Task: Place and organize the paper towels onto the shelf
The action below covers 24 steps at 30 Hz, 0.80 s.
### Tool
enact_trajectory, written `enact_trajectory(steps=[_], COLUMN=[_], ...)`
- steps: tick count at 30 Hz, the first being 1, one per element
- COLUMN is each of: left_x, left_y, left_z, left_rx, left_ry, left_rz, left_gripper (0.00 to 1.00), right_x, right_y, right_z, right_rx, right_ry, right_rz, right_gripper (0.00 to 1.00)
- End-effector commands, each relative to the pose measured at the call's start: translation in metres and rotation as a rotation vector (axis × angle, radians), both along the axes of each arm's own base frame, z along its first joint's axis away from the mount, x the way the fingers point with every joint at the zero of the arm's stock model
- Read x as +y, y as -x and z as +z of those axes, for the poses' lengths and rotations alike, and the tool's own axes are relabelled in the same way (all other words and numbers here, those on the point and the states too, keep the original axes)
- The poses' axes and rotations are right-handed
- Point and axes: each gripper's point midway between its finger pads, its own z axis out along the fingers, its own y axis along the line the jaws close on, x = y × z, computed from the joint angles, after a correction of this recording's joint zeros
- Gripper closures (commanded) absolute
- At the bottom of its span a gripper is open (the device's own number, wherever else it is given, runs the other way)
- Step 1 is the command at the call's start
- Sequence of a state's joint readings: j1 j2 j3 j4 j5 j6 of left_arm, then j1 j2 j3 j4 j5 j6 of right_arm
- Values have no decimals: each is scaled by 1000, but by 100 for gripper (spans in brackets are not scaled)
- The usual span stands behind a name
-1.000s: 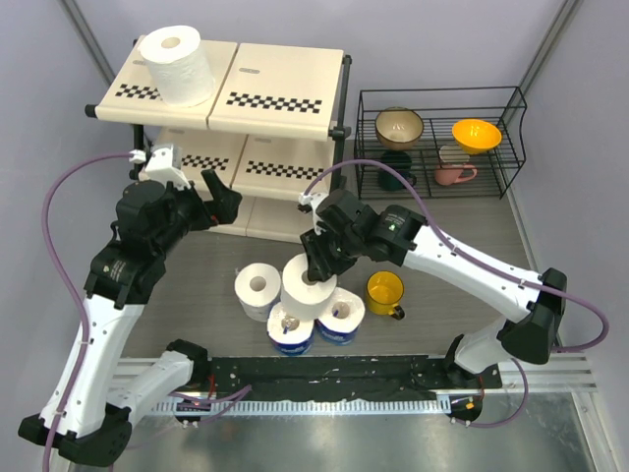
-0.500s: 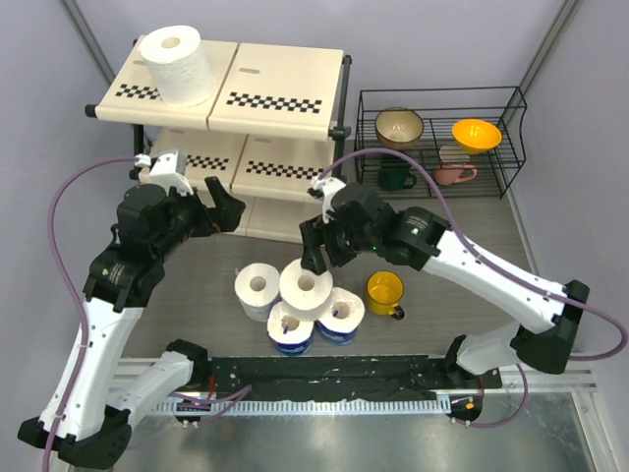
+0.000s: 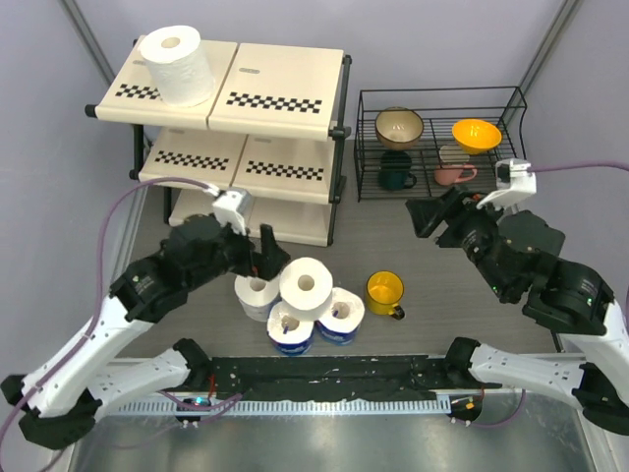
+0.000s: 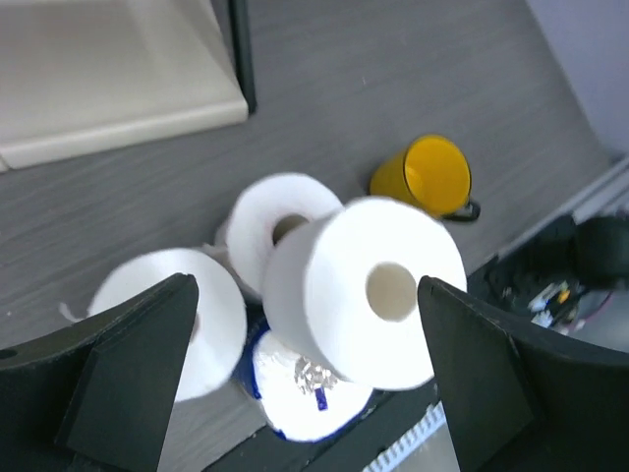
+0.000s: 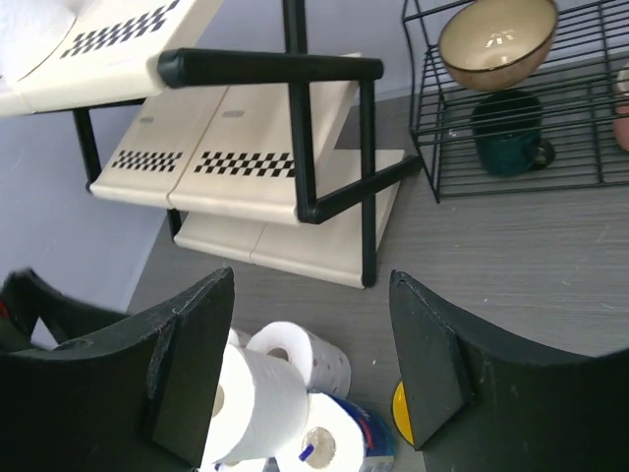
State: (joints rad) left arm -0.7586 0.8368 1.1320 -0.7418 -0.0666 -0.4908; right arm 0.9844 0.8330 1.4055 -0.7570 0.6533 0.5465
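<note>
I will lower my left gripper next and move it to the right in the top view, so its fingers straddle the top roll's nearer side (image 3: pixel 289 280) (image 4: pixel 336 293), because the roll's open core has room for one finger.
One bare white paper towel roll (image 3: pixel 177 64) stands on the top board of the shelf (image 3: pixel 285 98). Several more lie piled on the floor. A bare roll (image 3: pixel 307 285) rests on top of two blue-wrapped rolls (image 3: pixel 291 329), and another bare roll (image 3: pixel 254 292) stands to the left. My left gripper (image 3: pixel 261 254) hovers open just above the pile's left side. In the left wrist view its fingers (image 4: pixel 128 374) flank the top roll (image 4: pixel 364 290) without touching it. My right gripper (image 3: pixel 432 218) is open and empty, well to the right of the pile. The right wrist view shows the pile (image 5: pixel 256 398) below the shelf (image 5: pixel 246 162).
A yellow mug (image 3: pixel 385 292) stands right of the pile. A black wire rack (image 3: pixel 437 143) with bowls and mugs sits at the back right. The shelf's black frame post (image 5: pixel 369 177) stands in front of the right wrist camera.
My right gripper let go of the top roll of the pile and pulled back to the right. My left arm swung down from the shelf to the pile.
</note>
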Motion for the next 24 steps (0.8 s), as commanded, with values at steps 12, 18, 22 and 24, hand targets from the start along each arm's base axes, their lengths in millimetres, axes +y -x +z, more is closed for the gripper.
enact_trajectory(steps=[12,18,22,24], left_x=[-24,-34,-40,-39], left_y=[17,16,15,13], left_z=[-38,-57,-66,-70], left_rx=[-17,19,26,28], left_ry=[-187,-238,-244,-261], left_rz=[28,2,-5,1], left_gripper=[0,0,0,0], right_x=[-40,-42,-42,-42], right_y=[1,2,1,1], right_z=[-24,-24,-25,-25], right_rx=[38,38,40,40], right_ry=[24,31,39,44], right_rz=[-166,-170,-171,-174], right_gripper=[31,31,31,31])
